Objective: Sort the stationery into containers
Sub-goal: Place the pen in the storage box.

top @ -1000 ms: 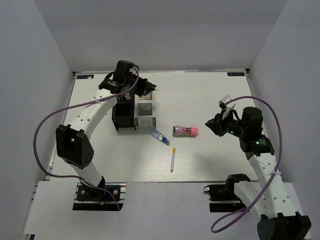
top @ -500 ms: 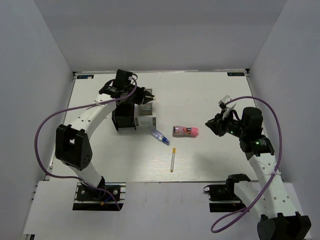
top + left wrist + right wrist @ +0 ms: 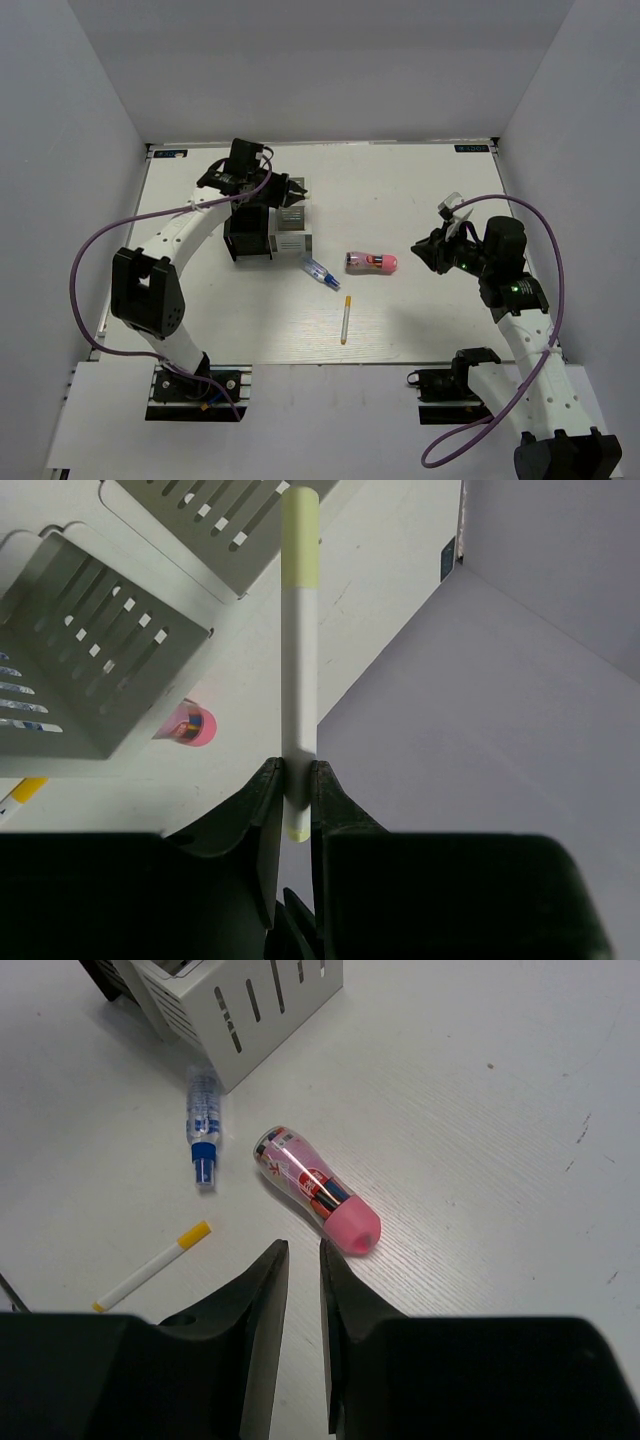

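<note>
My left gripper will next go down toward the white-grey organizer's far section (image 3: 298, 184) (image 3: 215, 525) below it and let go of the thin white pen there, because the longer part of the pen hangs down.
My left gripper (image 3: 290, 188) is shut on a thin white pen with a pale yellow-green end (image 3: 300, 660) and holds it above the far edge of the white-grey organizer (image 3: 292, 230). The black organizer (image 3: 247, 234) adjoins it on the left. A stubby pink cylinder (image 3: 371, 262), a blue-clear pen (image 3: 319, 271) and a white pen with a yellow end (image 3: 345, 319) lie on the table. My right gripper (image 3: 428, 250) hovers right of the pink cylinder (image 3: 318, 1190), its jaws nearly together with nothing between them.
The white table (image 3: 420, 190) is walled at the back and both sides. The left arm's purple cable (image 3: 95, 240) loops out to the left. The white-grey organizer's slatted side (image 3: 250, 1000) shows at the top of the right wrist view.
My left gripper has shifted slightly nearer and lower over the organizers, still holding the pen. The right arm and the things on the table have not moved.
</note>
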You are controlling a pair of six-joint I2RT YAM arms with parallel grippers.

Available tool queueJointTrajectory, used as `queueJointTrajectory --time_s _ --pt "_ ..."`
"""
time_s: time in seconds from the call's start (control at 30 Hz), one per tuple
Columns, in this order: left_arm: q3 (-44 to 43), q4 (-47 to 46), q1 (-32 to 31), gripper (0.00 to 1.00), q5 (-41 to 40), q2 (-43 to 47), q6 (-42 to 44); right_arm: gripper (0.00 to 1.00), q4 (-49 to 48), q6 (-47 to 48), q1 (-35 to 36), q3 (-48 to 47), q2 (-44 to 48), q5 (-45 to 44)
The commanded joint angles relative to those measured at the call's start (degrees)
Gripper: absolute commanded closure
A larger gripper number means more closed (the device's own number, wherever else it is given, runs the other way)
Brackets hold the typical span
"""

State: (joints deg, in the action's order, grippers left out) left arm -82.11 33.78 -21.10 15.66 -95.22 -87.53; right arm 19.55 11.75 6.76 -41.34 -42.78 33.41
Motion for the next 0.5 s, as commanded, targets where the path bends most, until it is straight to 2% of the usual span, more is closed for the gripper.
queueJointTrajectory --time_s 0.0,0.27,0.33,0.4,0.47 --pt "-1.7 -0.9 0.3 0.93 0.1 -0.7 -0.1 0.75 -1.4 -0.8 -0.3 0.4 0.9 0.0" --pt "-5.0 -0.9 0.8 0.92 0.1 -4.1 -0.1 0.75 -1.4 -0.8 -0.4 0.4 0.9 0.2" --pt "-5.5 -0.3 0.8 0.86 0.1 -4.7 -0.1 0.75 -1.4 -0.8 -0.4 0.5 1.0 0.0" --pt "-5.5 -0.3 0.8 0.86 0.1 -4.7 -0.1 0.75 -1.3 -0.7 -0.5 0.4 1.1 0.0" --pt "-5.5 -0.3 0.8 0.77 0.1 -4.7 -0.1 0.75 -1.3 -0.7 -0.5 0.5 1.1 -0.1"
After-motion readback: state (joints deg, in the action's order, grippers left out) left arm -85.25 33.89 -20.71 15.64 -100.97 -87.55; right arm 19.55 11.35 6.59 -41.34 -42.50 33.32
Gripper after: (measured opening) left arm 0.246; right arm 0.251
